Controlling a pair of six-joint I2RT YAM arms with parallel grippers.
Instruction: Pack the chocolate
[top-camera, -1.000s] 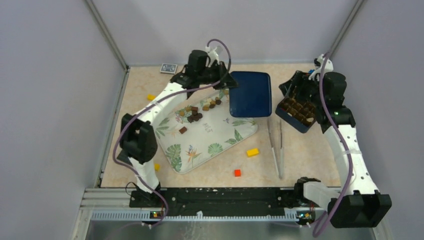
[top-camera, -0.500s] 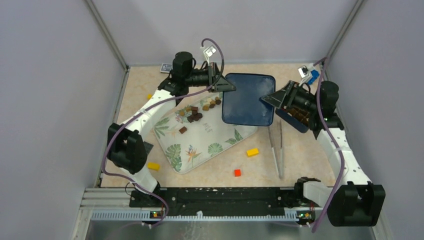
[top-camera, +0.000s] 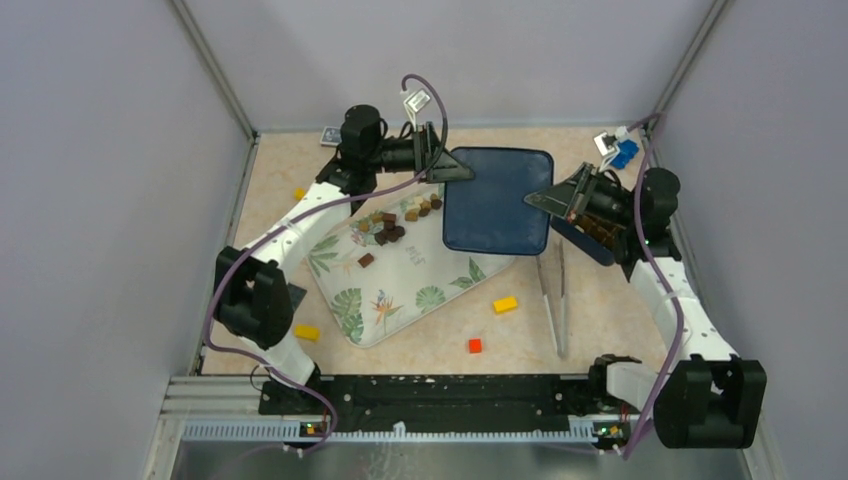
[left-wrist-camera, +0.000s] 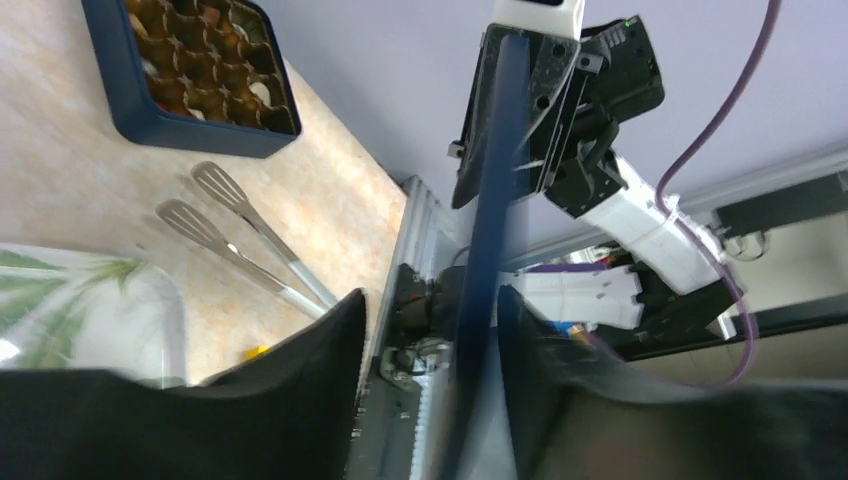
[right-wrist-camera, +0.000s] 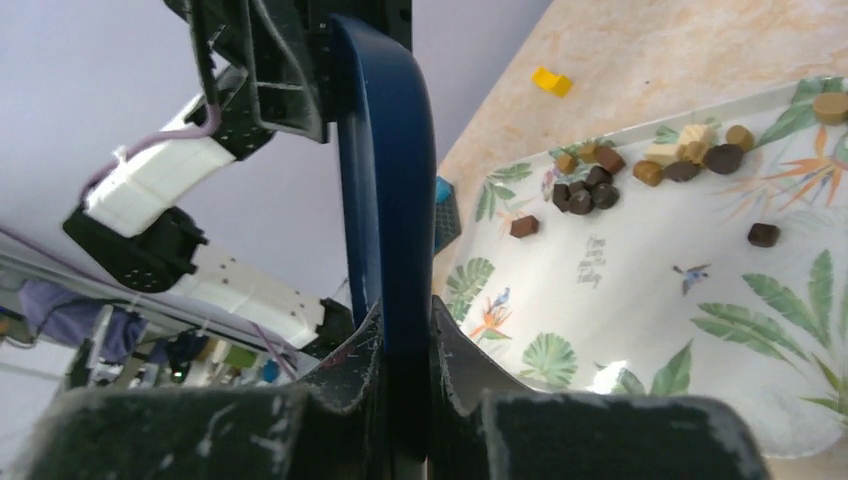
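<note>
The lid goes over the box's open cells next, since the blue box (left-wrist-camera: 200, 70) stands open below. My right gripper turns, carries it over, lowers it there and releases.
The dark blue lid (top-camera: 497, 200) hangs flat above the table between my two arms. My right gripper (top-camera: 541, 198) is shut on its right edge, and the right wrist view shows both jaws pressed against the lid (right-wrist-camera: 385, 170). My left gripper (top-camera: 455, 172) is at the lid's left edge and open. In the left wrist view the lid edge (left-wrist-camera: 490, 230) runs close to one finger, with a wide gap to the other. The chocolate (top-camera: 395, 225) lies loose on the leaf-patterned tray (top-camera: 400, 300). The blue box (left-wrist-camera: 200, 70) holds more pieces in its cells.
Metal tongs (top-camera: 552, 300) lie right of the tray. Yellow bricks (top-camera: 505, 304) (top-camera: 306, 332) (top-camera: 300, 194), a red brick (top-camera: 474, 346) and a blue one (top-camera: 625, 153) are scattered about. A small card (top-camera: 337, 135) lies at the back wall.
My right gripper has swung in and shut on the lid's right edge. My left gripper, which held the lid and raised it, has opened its jaws.
</note>
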